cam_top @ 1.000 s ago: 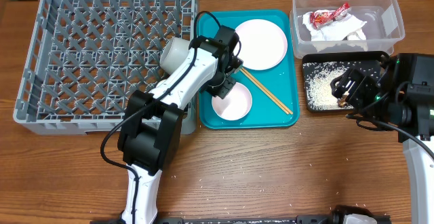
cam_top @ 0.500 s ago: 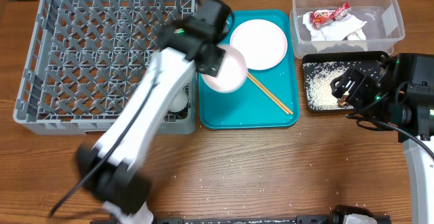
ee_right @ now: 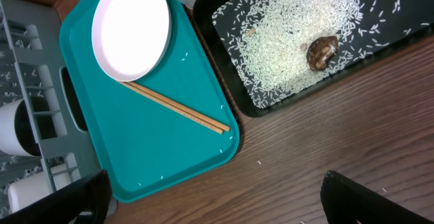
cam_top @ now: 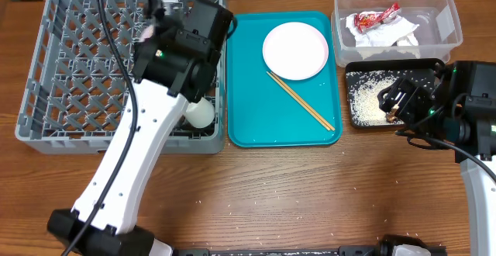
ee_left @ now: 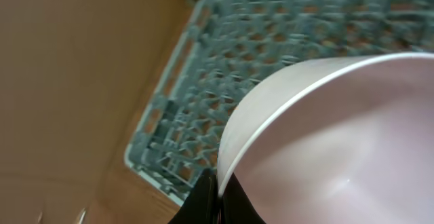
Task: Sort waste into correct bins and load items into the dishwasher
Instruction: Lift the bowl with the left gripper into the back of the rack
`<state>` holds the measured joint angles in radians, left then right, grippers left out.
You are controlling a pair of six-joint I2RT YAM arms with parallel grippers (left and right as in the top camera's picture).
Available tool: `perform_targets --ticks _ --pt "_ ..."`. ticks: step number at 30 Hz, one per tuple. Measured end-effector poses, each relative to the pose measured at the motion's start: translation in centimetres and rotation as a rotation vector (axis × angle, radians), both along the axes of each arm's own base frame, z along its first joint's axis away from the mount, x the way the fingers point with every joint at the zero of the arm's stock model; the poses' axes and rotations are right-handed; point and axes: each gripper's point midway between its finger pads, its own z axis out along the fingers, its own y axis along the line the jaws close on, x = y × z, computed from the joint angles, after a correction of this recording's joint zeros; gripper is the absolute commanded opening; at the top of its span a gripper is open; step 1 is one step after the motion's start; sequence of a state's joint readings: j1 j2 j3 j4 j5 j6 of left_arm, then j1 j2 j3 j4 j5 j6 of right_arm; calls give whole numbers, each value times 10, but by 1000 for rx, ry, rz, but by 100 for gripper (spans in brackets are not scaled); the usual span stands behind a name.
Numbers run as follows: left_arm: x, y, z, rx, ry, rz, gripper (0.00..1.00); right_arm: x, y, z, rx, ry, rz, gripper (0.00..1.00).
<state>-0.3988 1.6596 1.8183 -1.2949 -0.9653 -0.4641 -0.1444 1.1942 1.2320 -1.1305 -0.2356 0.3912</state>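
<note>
My left gripper will next move down and to its right in the overhead view, to the rack's free far corner, and release the bowl.
My left gripper (ee_left: 218,190) is shut on the rim of a white bowl (ee_left: 325,136) and holds it over the grey dish rack (ee_left: 203,95). In the overhead view the left gripper (cam_top: 180,54) is above the rack's (cam_top: 70,70) right side, and the arm hides the bowl. A white round piece (cam_top: 200,114) lies in the rack's near right corner. The white plate (cam_top: 294,50) and chopsticks (cam_top: 301,101) lie on the teal tray (cam_top: 256,124). The clear tub (cam_top: 442,15) holds the wrapper (cam_top: 376,17) and napkin (cam_top: 387,37). The black tray (cam_top: 418,74) holds rice (ee_right: 291,34) and a brown scrap (ee_right: 321,51). My right gripper (ee_right: 230,203) is open and empty over the table.
Loose rice grains (cam_top: 256,202) are scattered on the wooden table in front of the teal tray. The right wrist view shows the plate (ee_right: 132,27), the chopsticks (ee_right: 176,107) and a white cup (ee_right: 13,125) in the rack at the left edge.
My left gripper lifted the white bowl off the teal tray and carried it left over the dish rack. The right arm has not moved.
</note>
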Motion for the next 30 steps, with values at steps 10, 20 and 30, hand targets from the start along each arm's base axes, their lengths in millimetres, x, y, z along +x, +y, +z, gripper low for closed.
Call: perform_targets --ticks 10,20,30 --pt "52 29 24 20 -380 154 4 0 0 0 0 0 1 100" --pt "143 5 -6 314 -320 23 4 0 0 0 0 0 1 100" --pt "170 0 -82 535 -34 -28 4 0 0 0 0 0 0 100"
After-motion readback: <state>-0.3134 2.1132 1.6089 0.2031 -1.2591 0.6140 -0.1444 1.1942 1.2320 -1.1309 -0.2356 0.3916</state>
